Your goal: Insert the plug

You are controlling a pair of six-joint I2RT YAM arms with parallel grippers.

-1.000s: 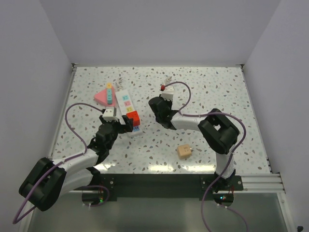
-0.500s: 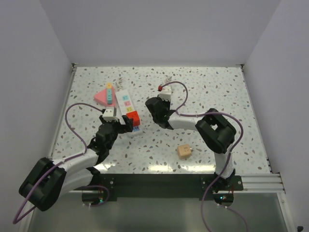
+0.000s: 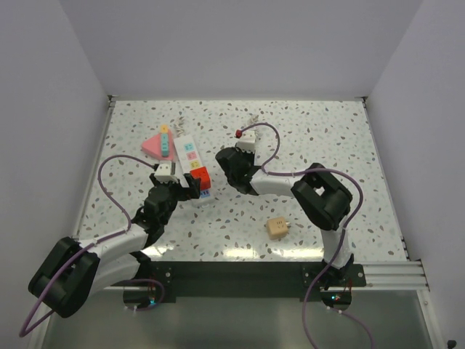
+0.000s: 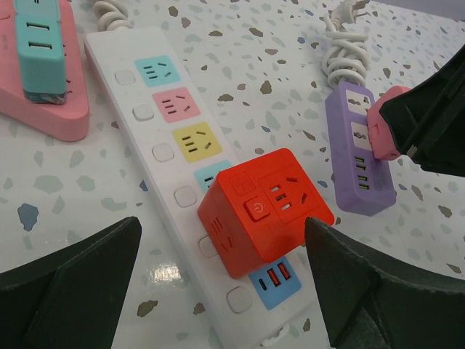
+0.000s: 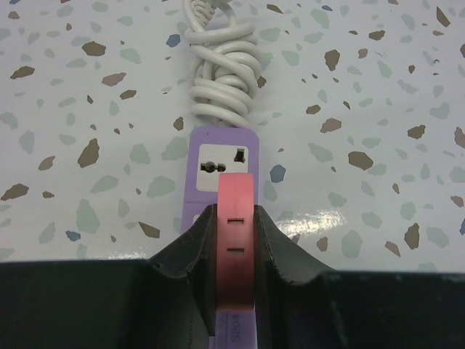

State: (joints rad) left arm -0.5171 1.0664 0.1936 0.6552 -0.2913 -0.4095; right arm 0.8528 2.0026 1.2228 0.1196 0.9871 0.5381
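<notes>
The plug is standing at the purple power strip's second socket (image 5: 199, 217), so my right gripper should next move sideways to the right in the top view and release the pink plug (image 5: 236, 240).
My right gripper (image 5: 236, 218) is shut on a pink plug (image 5: 236, 240) and holds it on edge just above a purple power strip (image 5: 221, 156), near the strip's second socket. The strip's coiled white cable (image 5: 218, 73) lies beyond it. The left wrist view shows the same purple strip (image 4: 360, 156), the pink plug (image 4: 385, 131) and the right gripper's black fingers (image 4: 429, 123). My left gripper (image 4: 221, 225) is open, with its fingers wide on either side of a red cube adapter (image 4: 265, 211) that sits on a white power strip (image 4: 167, 153). In the top view the right gripper (image 3: 234, 163) covers the purple strip.
A pink triangular socket block (image 3: 152, 144) with a teal strip (image 3: 166, 139) on it lies at the back left. A wooden cube plug (image 3: 276, 227) sits near the front right. White walls close in the table on three sides.
My right gripper has shifted slightly left with the pink plug in it. The left arm has not moved.
</notes>
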